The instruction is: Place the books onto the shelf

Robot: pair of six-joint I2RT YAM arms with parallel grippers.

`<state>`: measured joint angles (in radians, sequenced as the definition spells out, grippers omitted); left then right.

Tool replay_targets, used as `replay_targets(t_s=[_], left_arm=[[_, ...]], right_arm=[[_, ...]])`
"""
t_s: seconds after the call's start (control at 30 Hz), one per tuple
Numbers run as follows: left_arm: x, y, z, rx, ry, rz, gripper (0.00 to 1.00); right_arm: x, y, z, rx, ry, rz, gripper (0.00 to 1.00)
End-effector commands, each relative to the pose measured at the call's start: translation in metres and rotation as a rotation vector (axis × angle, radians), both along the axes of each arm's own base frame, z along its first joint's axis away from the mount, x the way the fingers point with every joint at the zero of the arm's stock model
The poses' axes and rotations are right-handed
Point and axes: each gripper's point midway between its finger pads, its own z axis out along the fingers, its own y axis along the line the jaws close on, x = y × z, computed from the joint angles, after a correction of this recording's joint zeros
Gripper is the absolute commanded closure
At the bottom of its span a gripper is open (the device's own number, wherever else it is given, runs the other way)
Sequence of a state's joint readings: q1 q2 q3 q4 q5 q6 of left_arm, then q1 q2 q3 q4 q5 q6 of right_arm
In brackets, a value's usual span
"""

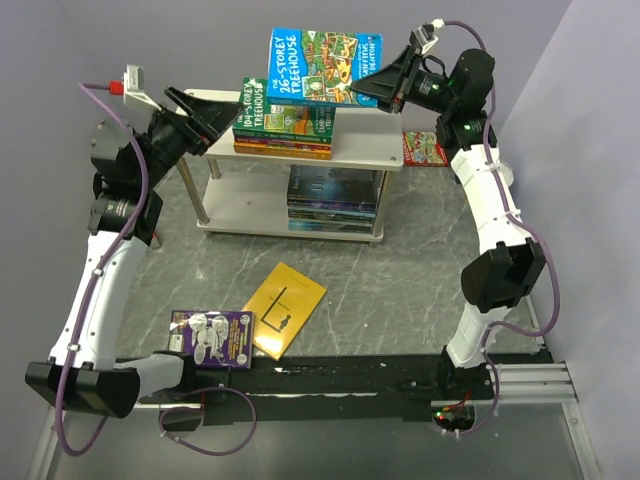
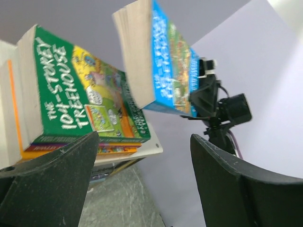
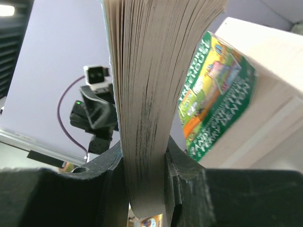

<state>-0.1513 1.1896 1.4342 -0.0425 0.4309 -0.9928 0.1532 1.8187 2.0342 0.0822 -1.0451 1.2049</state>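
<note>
The blue book (image 1: pixel 325 65) is still hanging above the stack. My right gripper should next move down until that blue book rests on the green book's cover (image 1: pixel 301 119), then let it go.
My right gripper (image 1: pixel 383 87) is shut on the blue "26-Storey Treehouse" book (image 1: pixel 325 65) and holds it in the air above the shelf (image 1: pixel 372 142). The right wrist view shows its page edge (image 3: pixel 147 94) pinched between the fingers (image 3: pixel 144 184). A green "104-Storey Treehouse" book (image 1: pixel 285 118) tops a small stack on the pale top board. My left gripper (image 1: pixel 218 122) stands open just left of that stack, holding nothing. Through its fingers (image 2: pixel 144 179) I see the green book (image 2: pixel 66 94) and the blue book (image 2: pixel 165 66). A yellow book (image 1: pixel 285 308) and a purple book (image 1: pixel 210 338) lie flat on the table.
Several dark books (image 1: pixel 335 195) are stacked on the shelf's lower white board. A red-green packet (image 1: pixel 425 148) lies behind the shelf at the right. Purple walls close in on the back and right side. A black rail (image 1: pixel 380 370) runs along the near edge.
</note>
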Motion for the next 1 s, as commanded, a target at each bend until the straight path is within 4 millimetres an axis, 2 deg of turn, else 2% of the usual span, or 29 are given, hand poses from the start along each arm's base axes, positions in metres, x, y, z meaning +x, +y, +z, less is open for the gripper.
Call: replay_targets(t_s=[0.0,0.13,0.17,0.2,0.57,0.77,0.83,0.97], left_arm=[[-0.013,-0.008,0.045,-0.019,-0.146,-0.103,0.16],[-0.008,-0.011,0.048,-0.065,-0.132,-0.172,0.17],[-0.004,-0.011,0.045,-0.070,-0.123,-0.176,0.17],[-0.002,-0.008,0.045,-0.080,-0.123,-0.174,0.16],[0.013,-0.005,0.022,-0.117,-0.069,-0.169,0.16],[0.018,-0.006,0.015,-0.112,-0.053,-0.173,0.16],[0.018,-0.007,0.016,-0.113,-0.054,-0.180,0.16],[0.018,-0.008,0.015,-0.112,-0.053,-0.185,0.16]], right_arm=[[-0.021,-0.005,0.033,0.019,-0.115,0.015,1.00],[-0.013,-0.005,0.029,0.024,-0.083,0.032,1.00],[-0.007,-0.005,0.023,0.018,-0.054,0.031,1.00],[-0.007,-0.006,0.024,0.007,-0.069,0.027,1.00],[0.010,-0.004,-0.012,-0.061,0.030,-0.020,0.98],[0.009,0.005,-0.025,-0.100,0.046,-0.036,0.98],[0.011,0.007,-0.032,-0.111,0.061,-0.037,0.93],[0.011,0.009,-0.038,-0.117,0.069,-0.039,0.70]])
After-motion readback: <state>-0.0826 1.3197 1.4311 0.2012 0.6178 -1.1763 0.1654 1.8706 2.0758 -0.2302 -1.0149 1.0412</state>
